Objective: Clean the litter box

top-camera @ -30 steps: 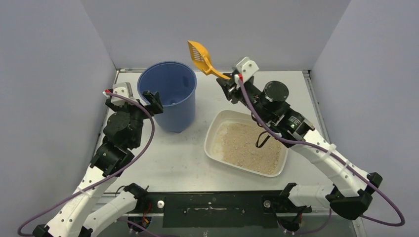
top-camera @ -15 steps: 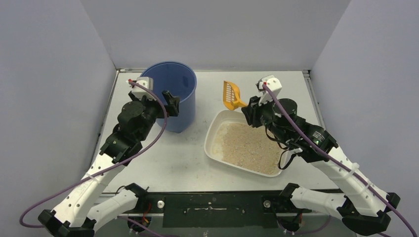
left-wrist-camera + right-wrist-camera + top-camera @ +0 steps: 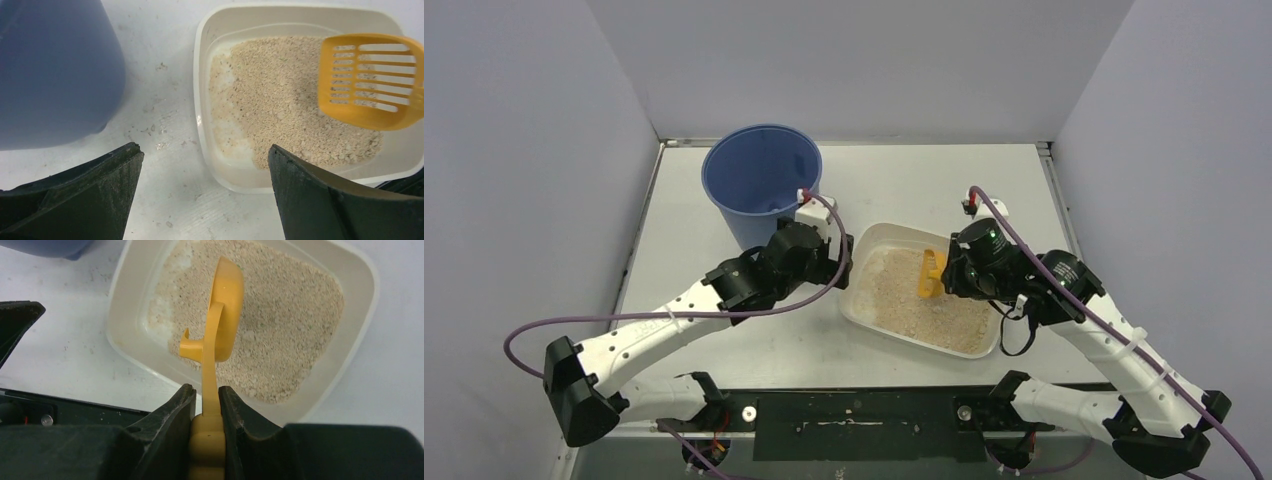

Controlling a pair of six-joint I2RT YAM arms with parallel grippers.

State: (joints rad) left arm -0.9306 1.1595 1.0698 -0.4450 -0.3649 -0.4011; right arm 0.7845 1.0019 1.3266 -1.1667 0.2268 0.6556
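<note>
The left gripper lowers its open fingers astride the tray's rim nearest the bucket next, to steady the tray for the scoop (image 3: pixel 931 272), since that rim lies below.
The litter box (image 3: pixel 852 285) is a shallow white tray of tan granules right of centre. My right gripper (image 3: pixel 952 276) is shut on the handle of the yellow slotted scoop (image 3: pixel 931 272). The scoop head hangs over the granules in the tray's middle, turned on edge in the right wrist view (image 3: pixel 226 310), where the fingers (image 3: pixel 180 405) clamp the handle. My left gripper (image 3: pixel 840 262) stands open beside the tray's left rim (image 3: pixel 201 105), its jaws wide over bare table, nothing between them. The scoop (image 3: pixel 370 80) shows at the upper right of the left wrist view.
A tall blue bucket (image 3: pixel 762 180) stands at the back left, just behind the left gripper and close to the tray's left corner; it also fills the left wrist view's upper left (image 3: pixel 55 70). Small dark smudges mark the table between bucket and tray (image 3: pixel 155 135).
The right arm brought the scoop down from high to the right of the bucket into the litter box. The left arm swung right from the bucket's side to the tray's left rim, still open.
</note>
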